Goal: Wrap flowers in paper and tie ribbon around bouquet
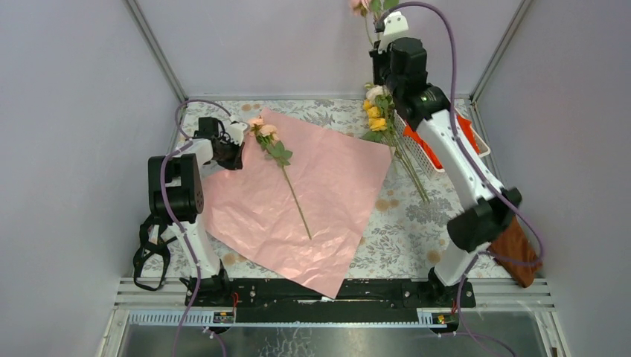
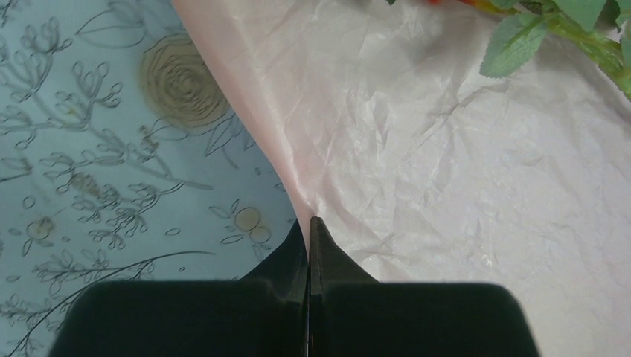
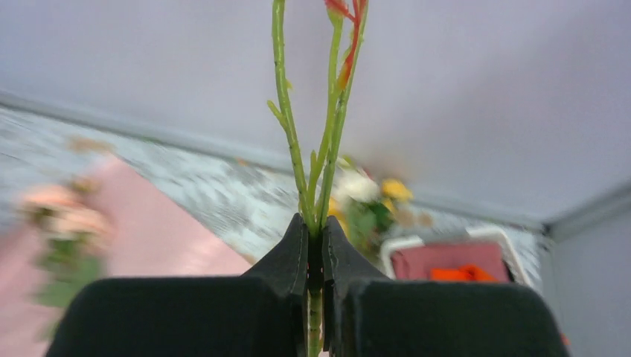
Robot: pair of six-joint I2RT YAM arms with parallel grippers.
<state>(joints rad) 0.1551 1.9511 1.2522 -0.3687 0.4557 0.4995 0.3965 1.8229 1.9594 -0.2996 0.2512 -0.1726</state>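
Note:
The robot's right gripper should next move away from the basket, then go down onto the bare paper between the pink flower's stem and the left gripper.
The paper, pale pink face up, lies spread on the table. One pink flower rests on it with its stem pointing toward me. My left gripper is shut on the paper's left edge, pinching it at the tips of the left gripper. My right gripper is raised at the back, shut on a thin green flower stem that runs up from the right gripper. Yellow and white flowers lie by the basket. The ribbon and a wrapped bouquet are out of view.
A white basket with an orange-red cloth stands at the back right under the right arm. A brown cloth lies at the right edge. A floral tablecloth covers the table, with grey walls on three sides.

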